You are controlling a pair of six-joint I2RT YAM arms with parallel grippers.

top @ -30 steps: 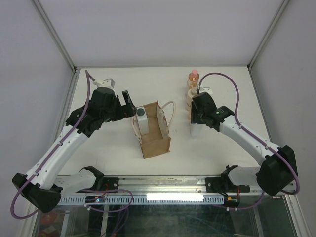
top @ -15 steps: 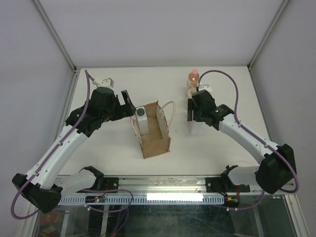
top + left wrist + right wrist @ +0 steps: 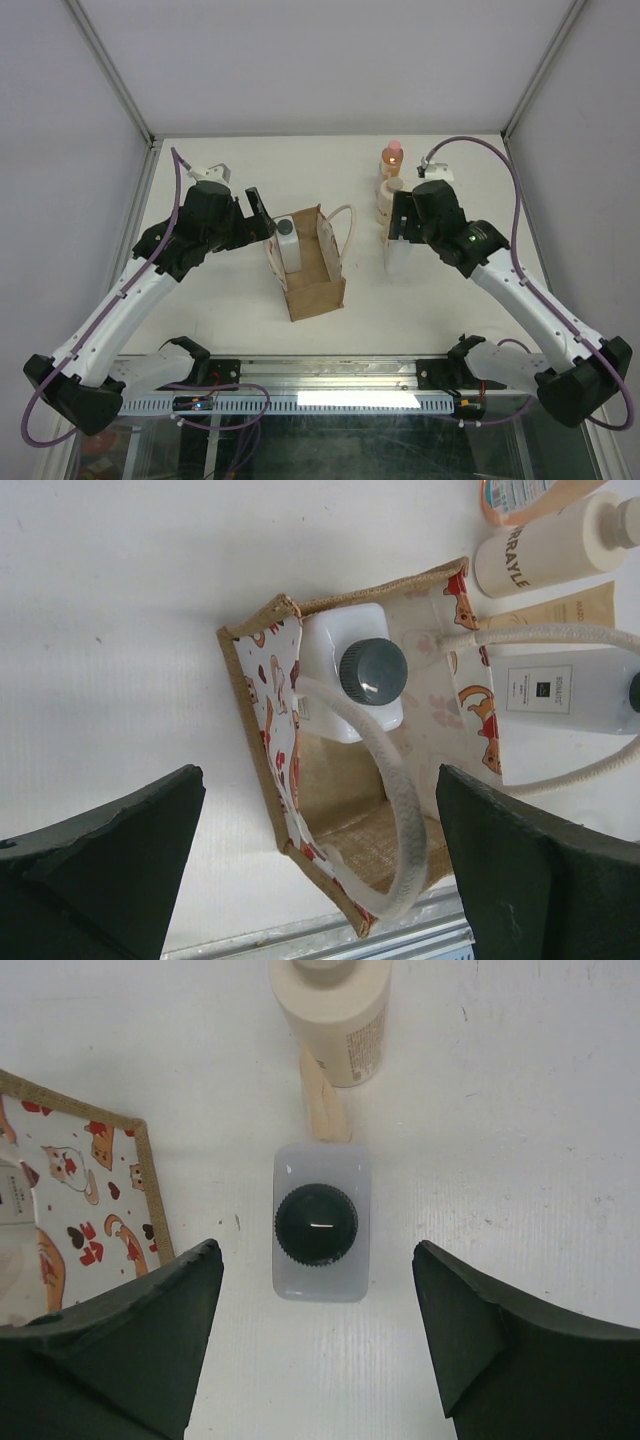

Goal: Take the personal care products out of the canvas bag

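My right gripper goes to the left in the top view and down around the bag's white bottle [image 3: 288, 240] next, because it is the only product still inside.
The canvas bag [image 3: 312, 285] stands open at the table's middle, with one white bottle with a dark grey cap [image 3: 287, 240] upright inside at its far end. My left gripper [image 3: 260, 213] is open just left of the bag; its wrist view looks down on the bag [image 3: 262, 702] and that bottle [image 3: 372, 672] above the open gripper [image 3: 320, 780]. My right gripper [image 3: 398, 222] is open and empty above the second white bottle [image 3: 397, 256], which stands on the table [image 3: 316, 1225]. The cream bottle [image 3: 388, 198] and the orange bottle [image 3: 391, 157] stand behind it.
The bag's white loop handles [image 3: 395, 780] arch over its opening and out to the right [image 3: 347, 225]. The metal frame posts and white walls bound the table. The front rail [image 3: 330, 385] runs along the near edge.
My right gripper has lifted straight up off the white bottle, leaving it standing on the table. My left gripper has shifted slightly left.
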